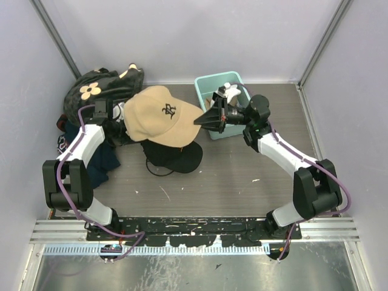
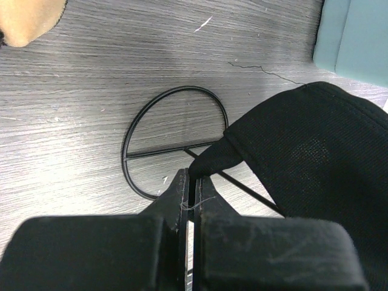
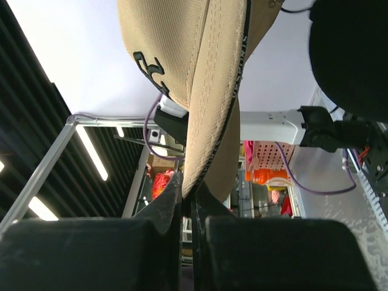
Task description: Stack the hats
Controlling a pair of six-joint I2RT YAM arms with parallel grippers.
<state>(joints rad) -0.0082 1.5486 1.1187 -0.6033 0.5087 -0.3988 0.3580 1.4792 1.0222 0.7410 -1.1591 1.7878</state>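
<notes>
The lower black hat sticks out nearer the base, so next I need to move my right gripper down and back to release the tan hat [image 1: 159,114] over the black hat [image 1: 176,156].
A tan hat [image 1: 159,114] with a dark front logo hangs above the table, and my right gripper [image 1: 205,119] is shut on the tip of its brim. In the right wrist view that brim [image 3: 209,91] is pinched between the jaws of the right gripper [image 3: 193,185]. Below it a black hat [image 1: 176,156] sits on a wire stand. My left gripper [image 2: 193,177] is shut on an edge of the black hat [image 2: 315,151]. From above, the left gripper [image 1: 121,121] is partly hidden under the tan hat.
A teal bin [image 1: 209,85] holding a white item [image 1: 231,92] stands at the back, right of the hats. Black fabric with tan flowers [image 1: 100,85] and dark navy clothing [image 1: 104,159] lie at the left. A thin black wire ring [image 2: 176,142] rests on the table.
</notes>
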